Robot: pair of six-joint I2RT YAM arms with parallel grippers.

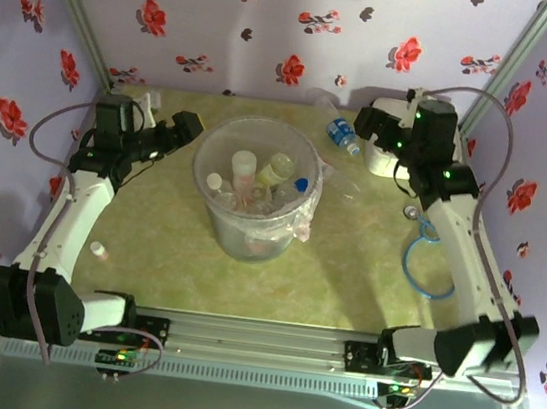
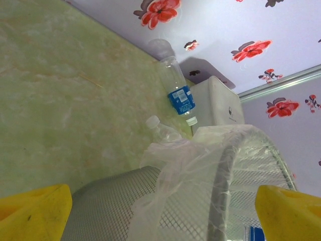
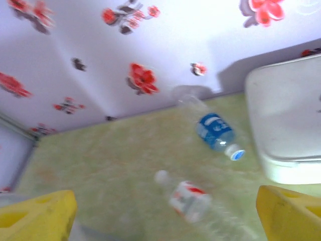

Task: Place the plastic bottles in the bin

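Observation:
The robot needs to lower its right gripper outward next onto the blue label of the bottle (image 1: 340, 133) by the wall and close it there, because that bottle is still outside the bin (image 1: 255, 190).
The bin (image 1: 255, 190) stands mid-table with several plastic bottles (image 1: 276, 173) inside, its bag-lined rim (image 2: 220, 170) close under my left gripper (image 2: 163, 216). That gripper (image 1: 185, 127) is open at the bin's left edge and holds nothing. A blue-labelled bottle (image 1: 343, 133) lies at the back by the wall, also seen from both wrists (image 2: 178, 93) (image 3: 215, 131). My right gripper (image 3: 163, 216) is open above the back right (image 1: 372, 127). Beyond its yellow fingers (image 3: 35, 216) a blurred red-and-white-labelled bottle (image 3: 190, 201) lies free. A clear white-capped bottle (image 2: 163, 131) shows behind the bin's bag.
A white lidded box (image 1: 387, 149) sits at the back right under my right arm (image 3: 286, 125). A blue stethoscope (image 1: 424, 270) lies on the right side. One small bottle (image 1: 98, 250) rests by the left arm. Flowered walls close in the table.

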